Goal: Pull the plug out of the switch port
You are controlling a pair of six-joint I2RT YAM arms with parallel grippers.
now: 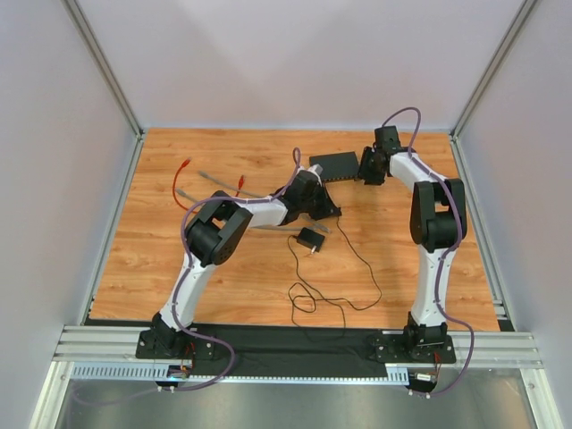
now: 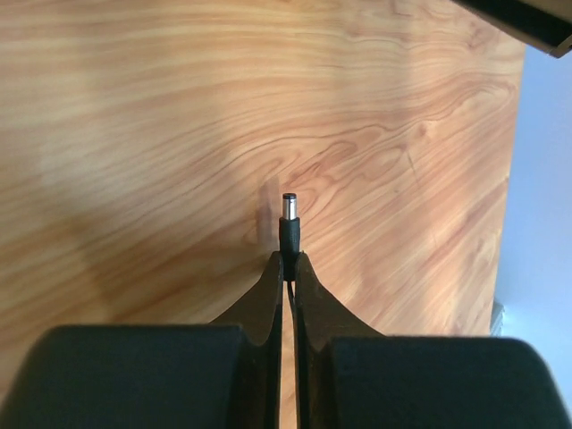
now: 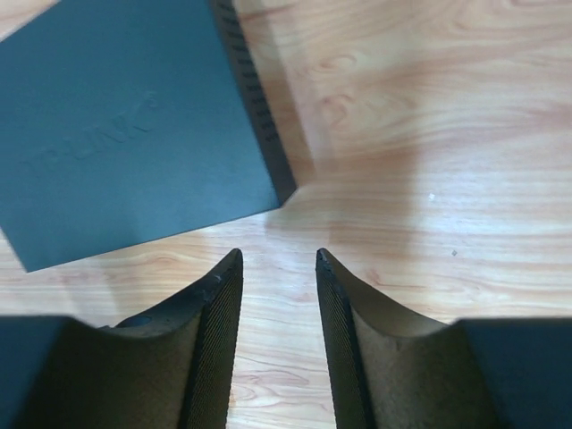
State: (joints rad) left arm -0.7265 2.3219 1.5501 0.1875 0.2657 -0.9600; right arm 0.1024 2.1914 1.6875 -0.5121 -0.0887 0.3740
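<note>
My left gripper moves toward the grey cable's end next and releases the plug (image 2: pixel 289 223) on the bare wood beside it, as the plug is clear of the switch.
The flat black switch (image 1: pixel 335 166) lies at the back middle of the wooden table; its sockets show in a row along its front edge. My left gripper (image 1: pixel 327 211) is just in front of it, shut on a small black barrel plug (image 2: pixel 289 223) with a metal tip. The plug sticks out past the fingertips (image 2: pixel 288 259) over bare wood, free of the switch, whose edge (image 2: pixel 527 22) shows at the top right. My right gripper (image 1: pixel 366 170) is at the switch's right end. In the right wrist view it (image 3: pixel 277 257) is open and empty, beside the switch's corner (image 3: pixel 134 125).
A small black square adapter (image 1: pixel 310 239) lies in the middle, with a thin black cord (image 1: pixel 308 299) looping toward the front. Red (image 1: pixel 179 183) and grey (image 1: pixel 201 192) cables lie at the back left. Grey walls enclose the table on three sides.
</note>
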